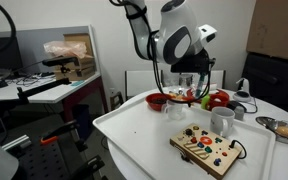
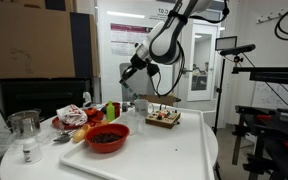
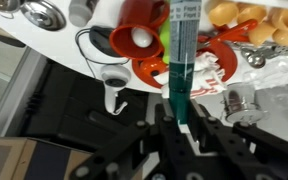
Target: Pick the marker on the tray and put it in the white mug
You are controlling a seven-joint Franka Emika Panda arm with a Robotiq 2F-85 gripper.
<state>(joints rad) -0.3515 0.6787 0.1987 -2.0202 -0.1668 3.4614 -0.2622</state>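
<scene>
The marker still hangs high beside the mug, so the gripper carries it across to the white mug's opening [image 1: 223,112] next and lowers over it for release.
My gripper [image 3: 181,125] is shut on the teal-blue marker [image 3: 177,70], which sticks out from between the fingers over the table's clutter. In both exterior views the gripper [image 1: 201,71] [image 2: 127,75] hangs well above the far side of the large white tray [image 1: 144,130] [image 2: 174,150]. The white mug [image 1: 222,121] stands on the tray beside the wooden toy board [image 1: 209,150], nearer the camera than the gripper. I cannot pick out the mug with certainty in the wrist view.
A red bowl [image 1: 156,100] [image 2: 106,137], red plastic pieces [image 3: 184,70], a metal bowl [image 1: 284,127] and toy food crowd the table. A glass [image 2: 24,130] stands at one edge. A desk [image 1: 44,85] and camera stands [image 2: 254,90] surround the table.
</scene>
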